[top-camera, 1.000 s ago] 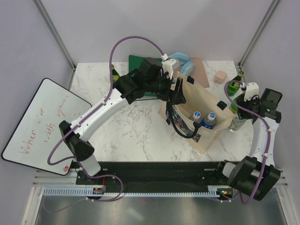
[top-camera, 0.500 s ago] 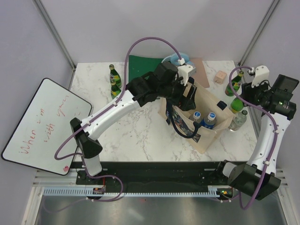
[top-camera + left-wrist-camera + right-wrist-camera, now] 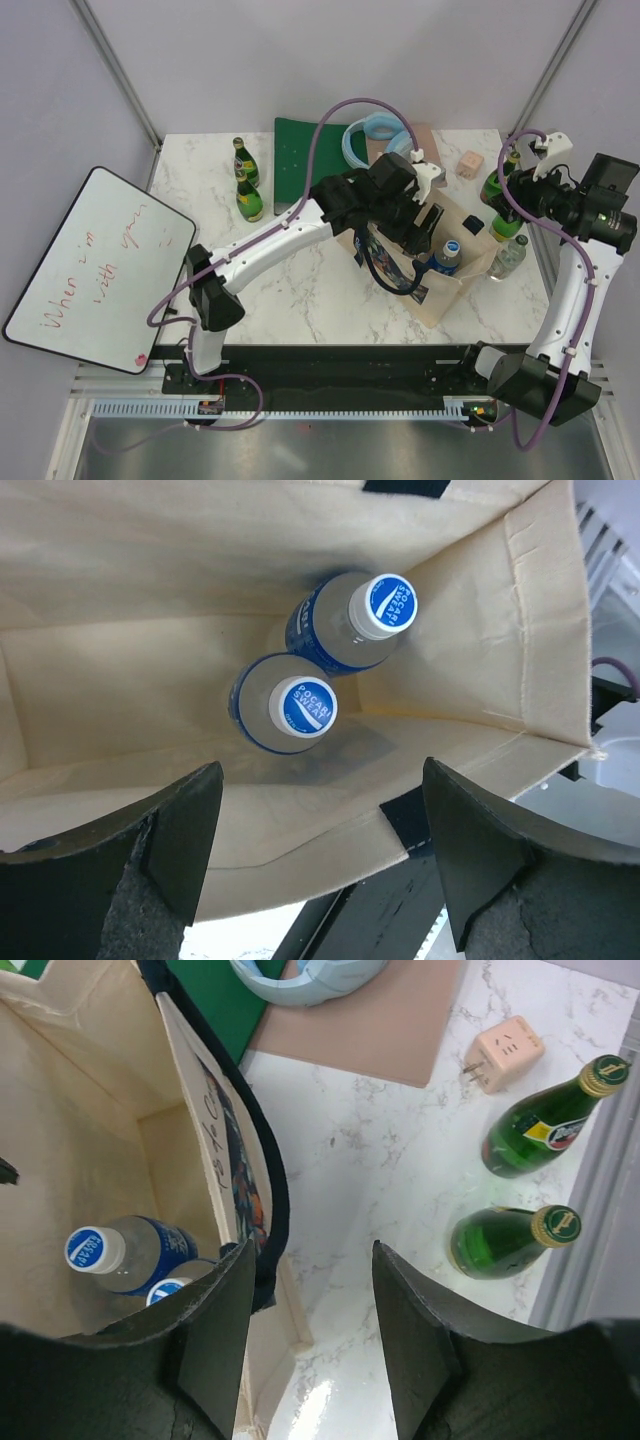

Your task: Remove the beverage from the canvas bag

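My left gripper lowers into the canvas bag (image 3: 440, 300) onto the white cap nearer its fingers next, since the other bottle stands tucked into the bag's corner.
The beige canvas bag (image 3: 440, 300) stands open at the table's right centre, its dark strap handle (image 3: 385, 280) hanging on the near side. Two blue-labelled Pocari Sweat bottles (image 3: 303, 702) (image 3: 385, 605) stand upright inside it. In the top view one cap (image 3: 452, 247) shows. My left gripper (image 3: 428, 218) hovers over the bag's opening, open and empty (image 3: 320, 845), above the bottles. My right gripper (image 3: 520, 205) is open and empty (image 3: 310, 1340), raised over the table just right of the bag (image 3: 100, 1140). The bottles (image 3: 95, 1250) show there too.
Two green glass bottles (image 3: 550, 1125) (image 3: 510, 1240) and a clear bottle (image 3: 508, 258) stand right of the bag. A beige plug adapter (image 3: 505, 1052), a pink mat (image 3: 370, 1020), a green mat (image 3: 300, 160) and two green bottles (image 3: 245, 180) lie behind. A whiteboard (image 3: 90, 265) overhangs left.
My left arm has swung right, from the bag's left rim to above its opening. My right arm has lifted up and back, away from the clear bottle.
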Tool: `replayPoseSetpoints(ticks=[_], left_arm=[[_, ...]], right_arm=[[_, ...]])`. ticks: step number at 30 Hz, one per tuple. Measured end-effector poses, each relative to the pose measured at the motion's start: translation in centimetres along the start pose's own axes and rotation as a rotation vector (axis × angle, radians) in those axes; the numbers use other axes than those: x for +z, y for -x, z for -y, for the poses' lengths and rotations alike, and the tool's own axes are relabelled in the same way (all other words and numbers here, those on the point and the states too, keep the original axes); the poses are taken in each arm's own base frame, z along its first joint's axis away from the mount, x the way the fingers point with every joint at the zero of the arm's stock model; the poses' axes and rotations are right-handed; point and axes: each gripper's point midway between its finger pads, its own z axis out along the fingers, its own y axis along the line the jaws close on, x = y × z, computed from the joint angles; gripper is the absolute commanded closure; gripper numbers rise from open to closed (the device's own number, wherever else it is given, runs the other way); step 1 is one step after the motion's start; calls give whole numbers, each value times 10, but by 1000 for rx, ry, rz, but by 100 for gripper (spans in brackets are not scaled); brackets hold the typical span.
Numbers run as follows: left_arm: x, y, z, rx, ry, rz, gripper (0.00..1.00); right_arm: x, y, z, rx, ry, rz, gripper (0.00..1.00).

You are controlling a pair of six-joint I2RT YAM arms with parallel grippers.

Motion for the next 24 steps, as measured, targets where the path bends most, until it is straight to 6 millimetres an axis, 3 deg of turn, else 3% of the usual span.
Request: replayPoseSetpoints(ticks=[8,24], left_arm=[[25,-20,1,23,78,-69,15],[57,-34,-18,43,247,-107,25]], right_arm=[[4,1,-11,34,45,1,43],[8,5,-23,59,86,11,43]])
